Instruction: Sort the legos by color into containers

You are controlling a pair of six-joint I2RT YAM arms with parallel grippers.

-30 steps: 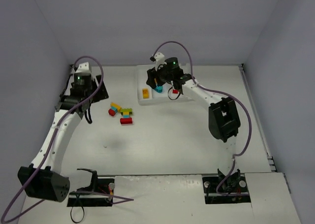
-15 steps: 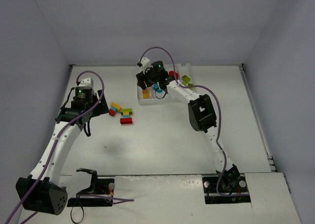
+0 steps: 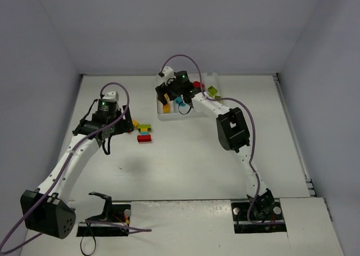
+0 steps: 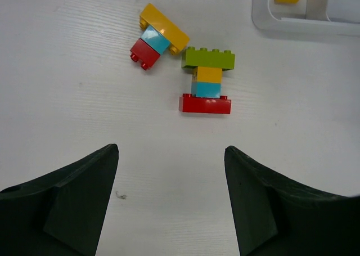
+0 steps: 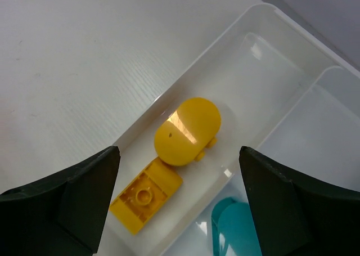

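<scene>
The yellow-cyan waist (image 3: 144, 131) (image 4: 207, 82), slimmer than the green brick, lies below my left gripper, to its right in the top view, so I will descend that way astride it.
Two multicolour lego stacks lie on the table: a yellow-cyan-red one (image 4: 154, 36) and a green-yellow-cyan-red one (image 4: 207, 81) (image 3: 145, 132). My left gripper (image 4: 171, 155) (image 3: 125, 122) is open and empty, hovering just short of them. The white tray (image 3: 194, 113) (image 5: 140, 133) holds a rounded yellow brick (image 5: 188, 131) and a flat yellow brick (image 5: 146, 197) in its left compartment. A cyan brick (image 5: 236, 228) lies in the one beside it. Red (image 3: 197, 85) and green (image 3: 212, 90) bricks lie further right. My right gripper (image 5: 179, 150) (image 3: 169, 101) is open and empty above the yellow bricks.
The tray's near-left corner (image 4: 264, 19) shows in the left wrist view, up and right of the stacks. Grey walls close the table at the back and both sides. The arm bases stand at the near edge.
My left gripper has moved right, up to the loose stacks. My right gripper has moved left across the tray to the yellow compartment.
</scene>
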